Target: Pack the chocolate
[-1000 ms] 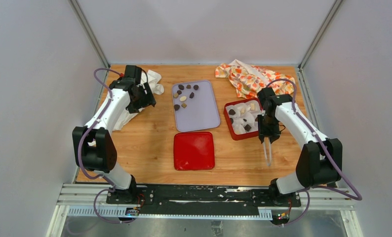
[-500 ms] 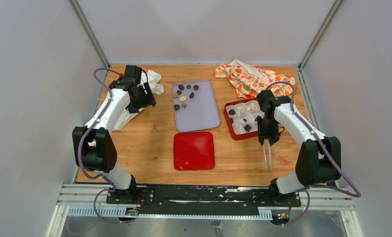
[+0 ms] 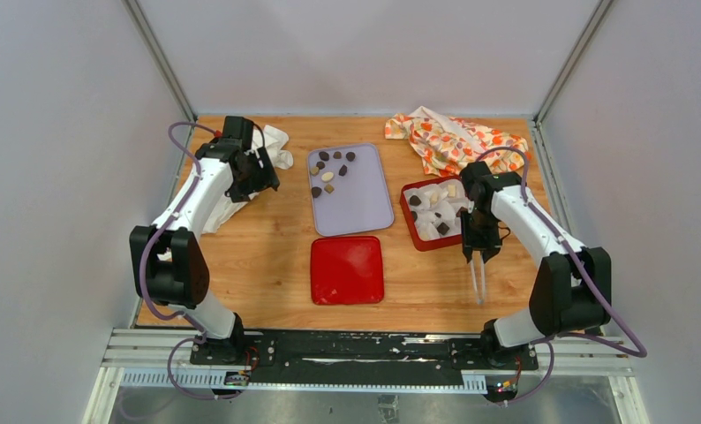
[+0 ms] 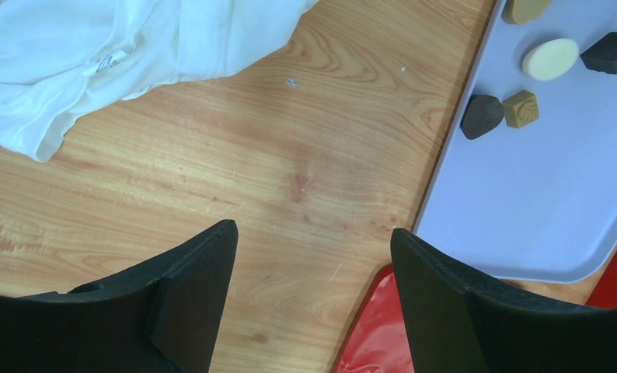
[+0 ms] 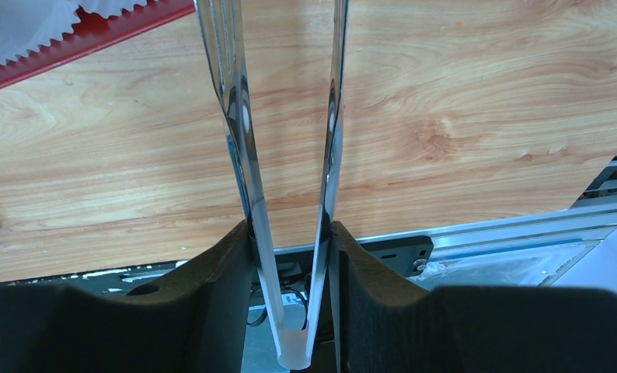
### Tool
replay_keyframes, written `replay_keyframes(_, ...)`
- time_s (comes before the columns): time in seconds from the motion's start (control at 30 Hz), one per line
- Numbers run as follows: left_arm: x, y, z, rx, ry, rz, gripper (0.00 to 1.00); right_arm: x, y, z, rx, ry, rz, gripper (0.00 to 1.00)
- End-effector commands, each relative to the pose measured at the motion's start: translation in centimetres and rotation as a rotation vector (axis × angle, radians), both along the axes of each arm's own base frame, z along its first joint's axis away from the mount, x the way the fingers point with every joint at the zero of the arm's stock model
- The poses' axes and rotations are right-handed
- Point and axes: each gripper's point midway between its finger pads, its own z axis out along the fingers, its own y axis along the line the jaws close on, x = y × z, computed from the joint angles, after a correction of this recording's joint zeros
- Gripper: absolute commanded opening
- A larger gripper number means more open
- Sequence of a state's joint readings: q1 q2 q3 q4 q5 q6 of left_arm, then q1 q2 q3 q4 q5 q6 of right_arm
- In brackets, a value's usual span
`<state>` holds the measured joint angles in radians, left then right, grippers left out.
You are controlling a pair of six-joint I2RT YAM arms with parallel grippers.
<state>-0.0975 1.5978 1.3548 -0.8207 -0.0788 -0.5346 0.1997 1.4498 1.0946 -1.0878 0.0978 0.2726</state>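
Observation:
The robot's right gripper will next go right in the top view, clear of the box, move down to the bare wood below and let go of the tongs.
Several chocolate pieces, dark, tan and cream, lie at the far end of a lavender tray. More sit among white paper cups in a red box. My right gripper is just in front of the box and shut on metal tongs. Their joined end points to the near edge. In the right wrist view the gripper squeezes both tong arms; their tips are out of view. My left gripper is open and empty left of the tray. The left wrist view shows it over bare wood, with the chocolates at upper right.
A red lid lies in front of the lavender tray. A white cloth lies at the back left under the left arm. A patterned orange cloth lies at the back right, behind the red box.
My right gripper has shifted very slightly with the tongs in it. The left arm has not moved.

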Motion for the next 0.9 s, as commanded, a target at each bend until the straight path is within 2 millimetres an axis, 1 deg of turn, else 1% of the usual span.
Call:
replay_keyframes(0.0, 1.02, -0.04, 0.41, -0.016, -0.015, 0.006, 0.77, -1.32, -0.47, 0.9, -0.001, 0.024, -0.028, 0.2)
replay_keyframes(0.33, 1.4, -0.25, 0.19, -0.023, -0.01, 0.0, 0.77, -1.65, -0.39, 0.67, 0.002, 0.043, -0.033, 0.22)
replay_keyframes(0.6, 1.62, -0.27, 0.3, -0.025, -0.014, 0.002, 0.77, -1.54, -0.44, 0.65, -0.002, 0.043, -0.031, 0.34)
replay_keyframes(0.87, 1.91, -0.38, 0.29, -0.029, -0.014, 0.001, 0.77, -1.32, -0.47, 0.57, -0.006, 0.045, -0.028, 0.4)
